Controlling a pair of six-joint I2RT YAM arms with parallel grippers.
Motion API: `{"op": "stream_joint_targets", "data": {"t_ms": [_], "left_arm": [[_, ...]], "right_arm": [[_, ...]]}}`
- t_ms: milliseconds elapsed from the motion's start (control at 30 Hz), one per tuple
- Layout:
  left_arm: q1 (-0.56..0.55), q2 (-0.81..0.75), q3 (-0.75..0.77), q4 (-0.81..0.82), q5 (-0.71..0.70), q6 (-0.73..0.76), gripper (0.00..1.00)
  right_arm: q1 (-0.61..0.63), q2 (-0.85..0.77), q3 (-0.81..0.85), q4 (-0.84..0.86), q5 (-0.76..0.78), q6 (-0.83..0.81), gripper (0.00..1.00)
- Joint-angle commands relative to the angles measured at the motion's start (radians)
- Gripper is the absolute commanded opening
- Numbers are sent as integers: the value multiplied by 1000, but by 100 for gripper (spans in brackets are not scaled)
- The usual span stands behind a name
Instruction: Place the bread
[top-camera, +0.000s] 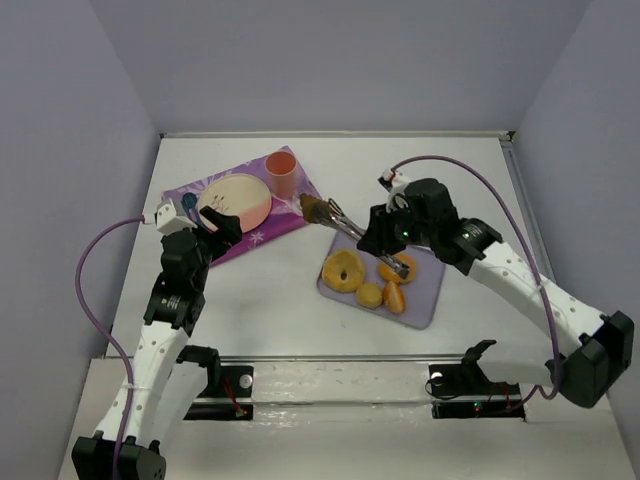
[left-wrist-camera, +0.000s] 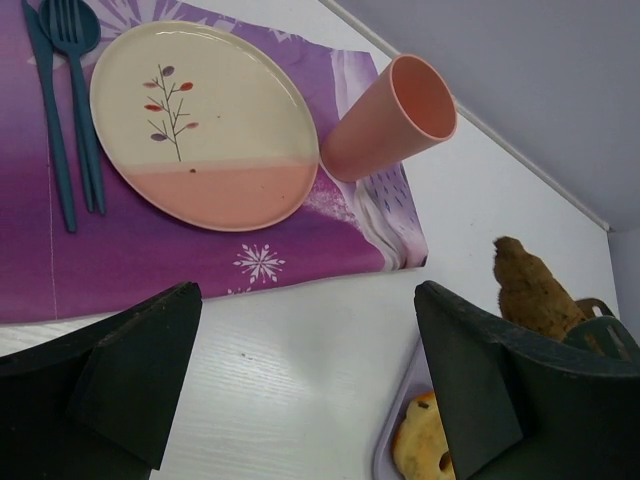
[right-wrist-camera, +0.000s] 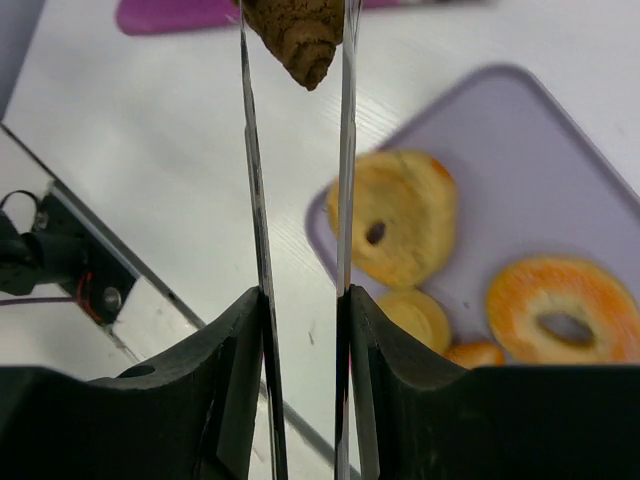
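The empty plate (top-camera: 236, 196) lies below the right gripper on the left in the top view, so the gripper will go that way, then down to let go of the bread (top-camera: 312, 208).
The bread (top-camera: 312, 208), a small dark brown lump, hangs above the table pinched at the tip of metal tongs (top-camera: 340, 218). My right gripper (top-camera: 370, 236) is shut on the tongs' handles. In the right wrist view the two thin tong blades (right-wrist-camera: 255, 200) run up between my right gripper (right-wrist-camera: 300, 295) fingers to the bread (right-wrist-camera: 298, 35). The left wrist view shows the bread (left-wrist-camera: 530, 290) at right, nearer than the pink cup. My left gripper (top-camera: 225, 225) stands open and empty over the table beside the placemat, also seen as the left gripper (left-wrist-camera: 308, 292) with nothing between its fingers.
A cream and pink plate (top-camera: 235, 200) and a pink cup (top-camera: 281, 172) rest on a purple placemat (top-camera: 200, 190), with a blue fork and spoon (left-wrist-camera: 65, 100). A lilac tray (top-camera: 425, 290) holds golden ring pastries (top-camera: 345, 270) and small orange rolls (top-camera: 394, 296).
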Motion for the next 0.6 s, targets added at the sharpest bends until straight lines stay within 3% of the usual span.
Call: {"op": "stream_joint_targets", "data": {"t_ms": [0,333,567], "left_arm": [[-6,-11,-2,22,-34,-6,99],[-6,-31,-10,14,-66,-14,99],[-6,-28,-12,13,-64,-14,99]], "right_arm": [[104,180,170,300,-90,-53,17],[162,761,659,321,8,-112,18],[196,1004,890,271,-5,-139,24]]}}
